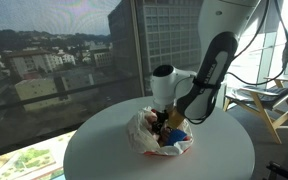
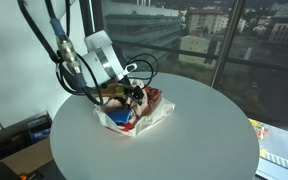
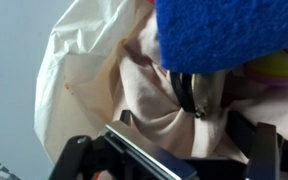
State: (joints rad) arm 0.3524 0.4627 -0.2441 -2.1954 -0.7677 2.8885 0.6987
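Observation:
Folds of cloth [image 3: 179, 128] are between my open fingers. I will next move my gripper toward the dark strap beside the blue sponge and close it on the silver object with that strap.
A crumpled cream cloth bag [image 1: 144, 132] lies on the round white table [image 1: 99, 150], with coloured items in it. It shows in both exterior views [image 2: 156, 112]. My gripper [image 1: 168, 120] reaches down into the bag's mouth [image 2: 134, 100]. In the wrist view the cream cloth [image 3: 114, 70] fills the middle, with a blue sponge [image 3: 229, 35] above it and a yellow-pink item [image 3: 284, 65] at the right edge. My gripper [image 3: 174, 150] has its fingers wide apart, with folds of cloth between them. A dark strap [image 3: 184, 90] lies on the cloth.
The table [image 2: 194, 150] stands beside tall windows [image 1: 54, 50] looking over a city. A wooden chair [image 1: 269, 105] stands behind the arm. Cables [image 2: 54, 30] hang along the arm. A dark box [image 2: 19, 135] sits on the floor beside the table.

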